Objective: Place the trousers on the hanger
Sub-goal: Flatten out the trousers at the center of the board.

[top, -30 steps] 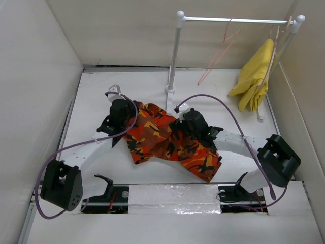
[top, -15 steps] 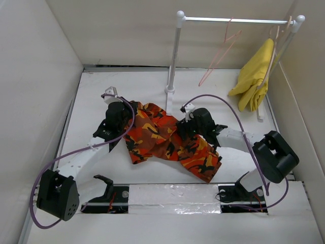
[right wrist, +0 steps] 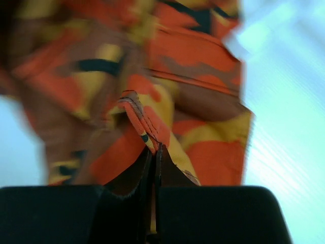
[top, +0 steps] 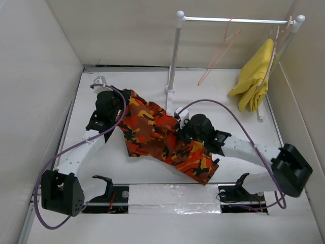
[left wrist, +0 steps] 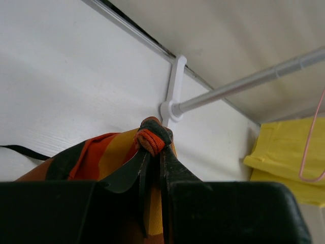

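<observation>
I need to draw the corner of the trousers held in my left gripper to the left in the top view next, over the bare tabletop there, and release it.
The camouflage trousers [top: 152, 134] lie spread across the middle of the table. My left gripper [top: 118, 99] is shut on their far left corner, where a bunched orange fold [left wrist: 151, 138] sticks out between the fingertips. My right gripper [top: 184, 133] is shut on a seam edge [right wrist: 147, 129] near the trousers' middle. The pink wire hanger [top: 219, 51] hangs empty on the rail at the back, also seen as a thin pink hanger [left wrist: 311, 147] at the right of the left wrist view.
A white rack [top: 174, 56] with a metal rail [top: 233, 20] stands at the back. A yellow garment [top: 252, 76] hangs on a pale hanger at the rail's right end. White walls close in on both sides.
The right gripper has shut on the trousers' seam edge. The left gripper has pulled its corner toward the far left, stretching the fabric out. The right arm's elbow has swung lower right.
</observation>
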Motion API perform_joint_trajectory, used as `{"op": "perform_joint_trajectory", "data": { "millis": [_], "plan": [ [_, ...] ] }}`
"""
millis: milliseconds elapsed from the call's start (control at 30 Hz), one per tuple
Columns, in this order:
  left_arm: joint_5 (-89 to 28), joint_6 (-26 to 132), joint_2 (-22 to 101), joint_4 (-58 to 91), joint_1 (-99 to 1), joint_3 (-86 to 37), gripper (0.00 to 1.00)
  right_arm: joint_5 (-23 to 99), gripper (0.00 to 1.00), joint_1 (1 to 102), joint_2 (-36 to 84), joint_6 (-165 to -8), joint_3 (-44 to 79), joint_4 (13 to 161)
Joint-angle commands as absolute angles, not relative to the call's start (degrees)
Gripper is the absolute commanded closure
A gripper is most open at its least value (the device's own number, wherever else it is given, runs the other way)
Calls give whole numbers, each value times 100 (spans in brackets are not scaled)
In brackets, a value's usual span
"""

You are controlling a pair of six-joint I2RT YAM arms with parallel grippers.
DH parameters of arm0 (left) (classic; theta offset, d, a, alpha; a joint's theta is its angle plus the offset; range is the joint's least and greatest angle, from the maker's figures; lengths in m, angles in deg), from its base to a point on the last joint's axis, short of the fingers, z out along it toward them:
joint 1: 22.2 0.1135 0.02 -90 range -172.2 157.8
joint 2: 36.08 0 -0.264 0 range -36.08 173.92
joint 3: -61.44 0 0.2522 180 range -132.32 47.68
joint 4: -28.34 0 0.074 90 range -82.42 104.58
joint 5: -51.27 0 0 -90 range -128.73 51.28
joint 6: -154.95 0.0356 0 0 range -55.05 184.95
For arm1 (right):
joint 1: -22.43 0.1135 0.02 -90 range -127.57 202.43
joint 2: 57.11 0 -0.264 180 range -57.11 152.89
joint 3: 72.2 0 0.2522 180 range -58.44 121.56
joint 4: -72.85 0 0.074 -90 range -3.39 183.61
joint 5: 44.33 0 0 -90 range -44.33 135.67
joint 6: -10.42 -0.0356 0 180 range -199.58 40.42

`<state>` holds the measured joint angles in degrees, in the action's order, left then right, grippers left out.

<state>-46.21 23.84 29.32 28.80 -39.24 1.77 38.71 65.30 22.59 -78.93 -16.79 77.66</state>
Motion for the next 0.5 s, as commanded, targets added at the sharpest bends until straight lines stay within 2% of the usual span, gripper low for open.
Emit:
{"op": "perform_joint_trajectory", "data": {
  "millis": [0, 100, 233, 300, 400, 433, 467],
  "plan": [
    [-4031, 2022, 2782, 3190, -3286, -215, 100, 4066, 100, 7584, 1366, -7923, -1678, 7896],
    [-4057, 1758, 2562, 3181, -2934, -66, 100, 3882, 100, 8577, 899, -8291, -1818, 8037],
    [-4556, 1696, 2237, 2778, -2748, -13, 100, 3768, 100, 9808, 1555, -9054, -1845, 7783],
    [-4821, 1678, 1965, 2611, -2747, 83, 100, 3662, 100, 10230, 2284, -9214, -1679, 7371],
    [-5024, 1643, 1534, 2409, -2747, 206, 100, 3575, 88, 10557, 2963, -9338, -1223, 7501],
    [-5093, 1678, 1420, 2329, -2747, 189, 97, 3539, 81, 10618, 2972, -9329, -1203, 7527],
    [-5129, 1748, 1175, 2250, -2747, 171, 88, 3591, 77, 10619, 2903, -9338, -1238, 7510]
  ]
}}
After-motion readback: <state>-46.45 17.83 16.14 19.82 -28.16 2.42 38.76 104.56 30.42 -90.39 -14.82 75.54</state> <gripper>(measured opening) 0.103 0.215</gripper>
